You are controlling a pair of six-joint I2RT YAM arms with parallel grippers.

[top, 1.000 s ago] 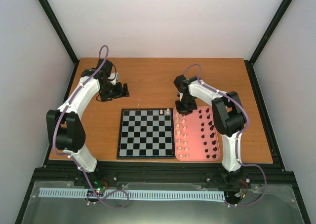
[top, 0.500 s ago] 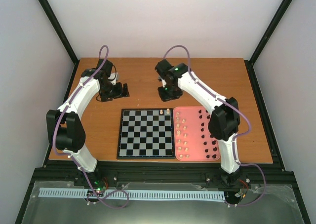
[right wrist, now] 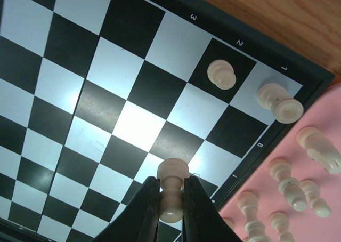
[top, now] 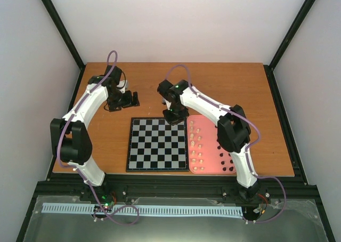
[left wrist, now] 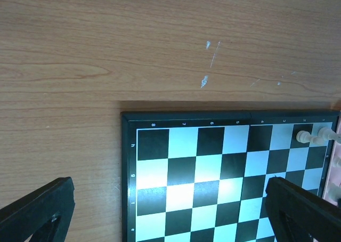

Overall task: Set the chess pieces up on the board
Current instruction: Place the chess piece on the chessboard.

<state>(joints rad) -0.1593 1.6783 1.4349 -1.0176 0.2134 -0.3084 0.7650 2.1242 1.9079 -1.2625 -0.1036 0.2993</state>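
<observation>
My right gripper should next lower the cream-white piece onto the white square on the near side of the shorter standing cream piece.
The checkered board (top: 158,144) lies mid-table. My right gripper (top: 176,115) hovers over its far right edge. In the right wrist view it (right wrist: 171,199) is shut on a cream-white piece (right wrist: 172,172), held above the squares. Two cream pieces (right wrist: 221,74) (right wrist: 279,102) stand at the board's far right corner, one on the corner square and one beside it; in the top view the arm hides them. My left gripper (top: 130,98) is open and empty over the bare table beyond the board's far left corner. Its fingers (left wrist: 37,210) are spread wide in the left wrist view, the left one against bare table and the right one against the board (left wrist: 213,172).
The pink tray (top: 210,170) lies against the board's right side. It holds a column of cream pieces (top: 196,146) and a group of black pieces (top: 224,143). Black frame posts stand at the table's corners.
My right arm has swung left from the tray's far end to the board's far right edge, carrying the cream piece. The left arm has barely moved.
</observation>
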